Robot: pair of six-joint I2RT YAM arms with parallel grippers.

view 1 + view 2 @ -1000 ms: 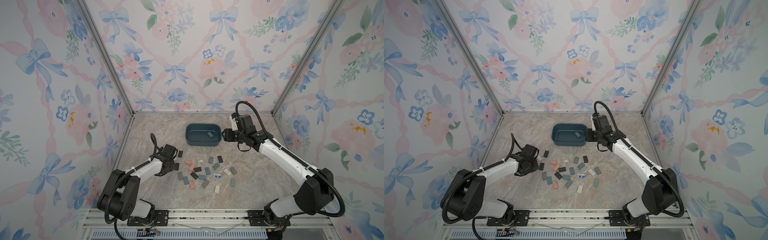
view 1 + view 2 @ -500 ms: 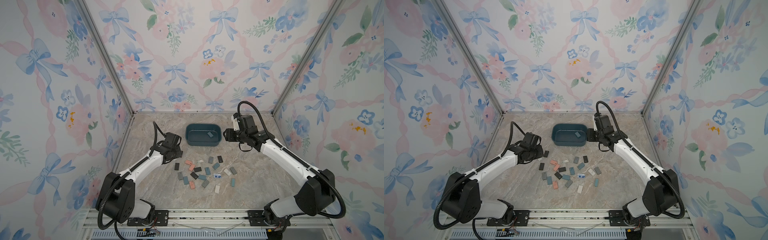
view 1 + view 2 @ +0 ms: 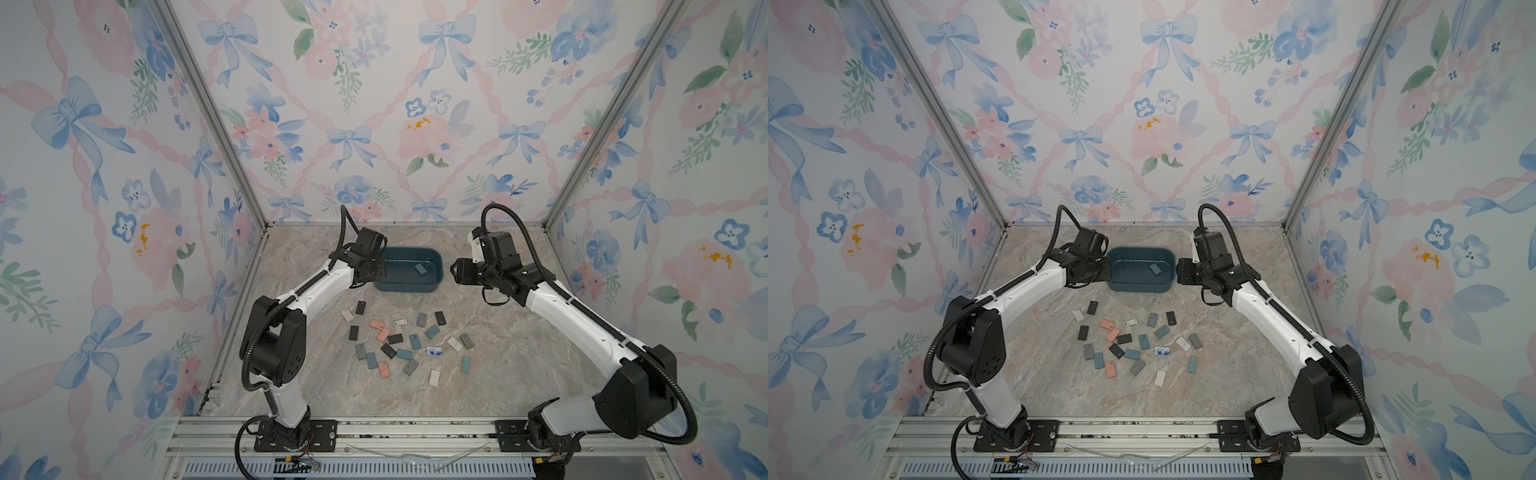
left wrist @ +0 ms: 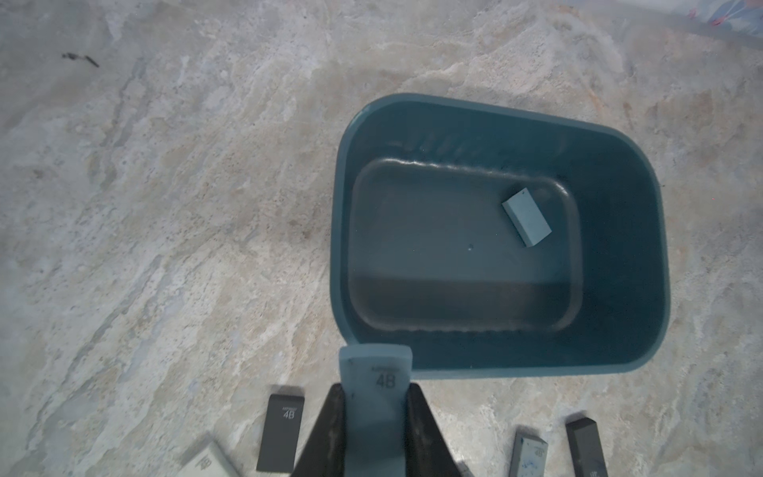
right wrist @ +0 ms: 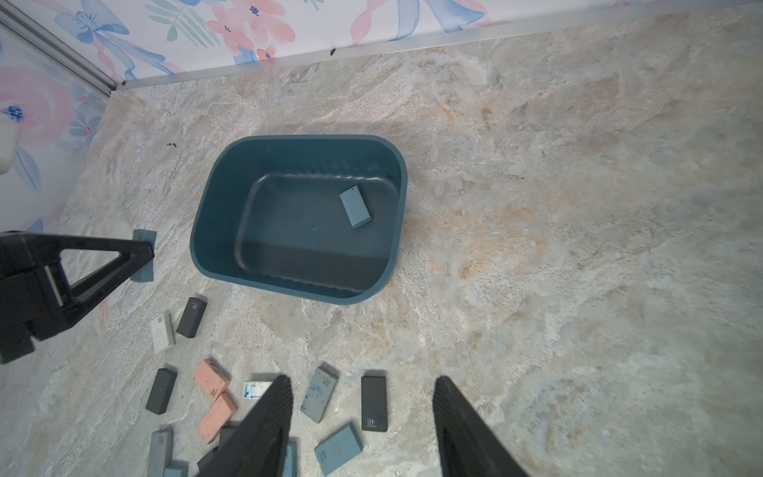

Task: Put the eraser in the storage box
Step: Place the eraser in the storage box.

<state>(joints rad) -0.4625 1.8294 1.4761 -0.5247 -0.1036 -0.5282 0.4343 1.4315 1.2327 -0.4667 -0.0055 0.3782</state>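
The box's open bottom, with one small block on it, is below my left gripper but past the rim of the box, so I should next carry the eraser over that rim, then down inside, and let it go.
The storage box [image 3: 432, 286] is a dark teal tub at the back middle of the table in both top views, with its rim also showing in the wrist views [image 4: 536, 369] [image 5: 198, 231]. One blue-grey eraser [image 4: 526, 217] lies on its floor. My left gripper [image 4: 375, 390] is shut on a pale blue-grey eraser [image 4: 375, 365] marked 4B. It hovers just outside the box's left end [image 3: 374, 270]. My right gripper [image 5: 363, 382] is open and holds nothing. It hangs beside the box's right end [image 3: 457, 270].
Several loose erasers [image 3: 399, 340] in black, grey, teal, pink and white are scattered on the marble table in front of the box. The back wall [image 5: 289, 37] runs close behind the box. Both arms flank the box.
My left arm has risen from the left side of the eraser pile and swung back and right to the box's left end with the eraser. The right arm has barely shifted.
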